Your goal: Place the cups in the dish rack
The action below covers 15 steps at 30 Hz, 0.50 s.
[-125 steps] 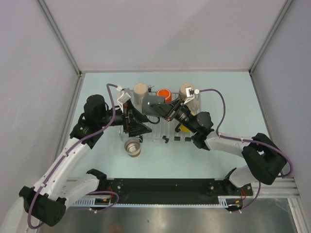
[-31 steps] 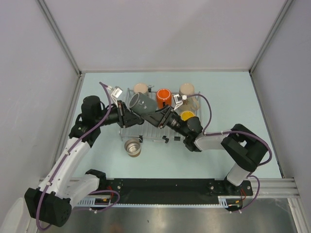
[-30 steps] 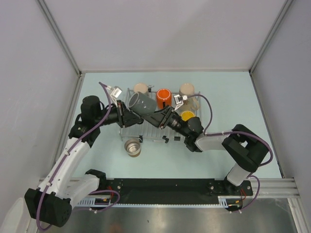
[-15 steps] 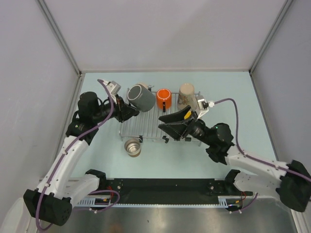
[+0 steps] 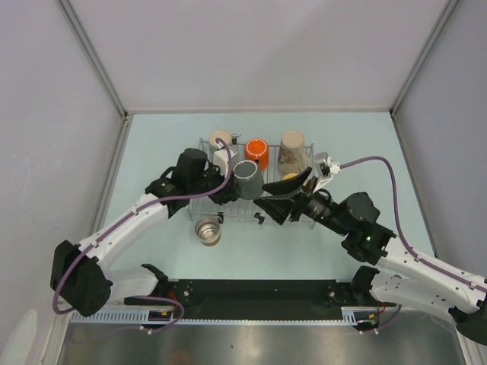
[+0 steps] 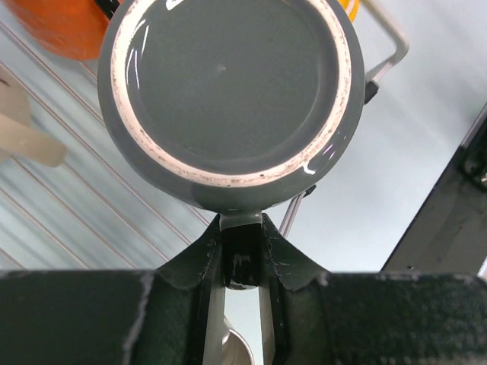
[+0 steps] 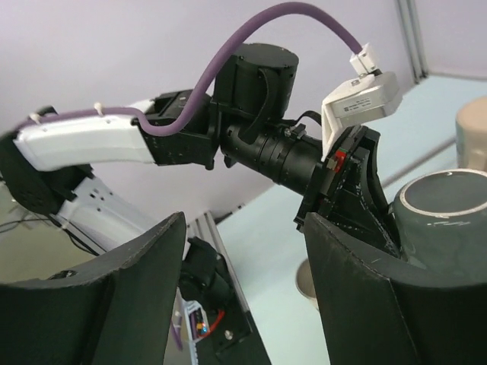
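Note:
The spot on the rack wires beside the yellow mug [image 5: 292, 177] is empty, so next my left gripper should lower the dark grey mug [image 5: 247, 178] onto it, toward the right in the top view.
My left gripper [image 5: 233, 187] [image 6: 243, 230] is shut on the handle of the dark grey mug [image 5: 247, 178] [image 6: 228, 91] [image 7: 449, 209]. The mug is base up over the middle of the dish rack [image 5: 221, 207] [image 6: 91, 198]. My right gripper [image 5: 275, 199] [image 7: 243, 289] stands open and empty just right of that mug. On the rack's far side are a beige mug [image 5: 221, 140], an orange mug [image 5: 257, 150] [image 6: 61, 30] and a second beige mug [image 5: 291, 151] [image 7: 473, 129]. A yellow mug [image 5: 292, 177] shows partly behind my right fingers. The steel cup [image 5: 207, 230] [image 7: 307, 283] stands on the table in front of the rack.
The rack sits mid-table on the pale blue surface [image 5: 365, 160]. Grey walls close the left, right and far sides. The black base rail [image 5: 259, 293] runs along the near edge. The two arms nearly meet over the rack's front half.
My left gripper has taken the dark grey mug from my right one, base up. My right gripper has opened and moved away from it.

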Motion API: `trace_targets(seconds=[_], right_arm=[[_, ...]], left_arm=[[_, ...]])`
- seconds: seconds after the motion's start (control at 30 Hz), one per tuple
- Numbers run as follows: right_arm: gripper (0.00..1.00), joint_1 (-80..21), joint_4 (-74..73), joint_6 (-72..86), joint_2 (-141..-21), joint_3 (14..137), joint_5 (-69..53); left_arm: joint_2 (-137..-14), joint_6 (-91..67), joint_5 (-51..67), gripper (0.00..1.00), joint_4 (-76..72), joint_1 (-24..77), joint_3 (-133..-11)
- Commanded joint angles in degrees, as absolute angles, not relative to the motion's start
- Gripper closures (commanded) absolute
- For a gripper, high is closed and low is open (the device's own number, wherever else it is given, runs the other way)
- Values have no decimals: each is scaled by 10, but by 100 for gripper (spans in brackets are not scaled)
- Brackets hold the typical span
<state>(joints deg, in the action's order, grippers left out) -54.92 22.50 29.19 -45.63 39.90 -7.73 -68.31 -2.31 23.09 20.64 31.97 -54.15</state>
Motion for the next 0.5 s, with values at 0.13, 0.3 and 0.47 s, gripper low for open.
trace_targets(seconds=[0.13,0.3,0.47], right_arm=[[33,-529,174,269,-476,417,-85],[33,-513,189,272,-458,391,-91],[33,-505,197,280,-461,379,-98]], left_arm=[[-744,-1,175,100,114,354,-559],[-790,-2,166,99,89,366,-560],[-832,15,163,100,69,375,-564]])
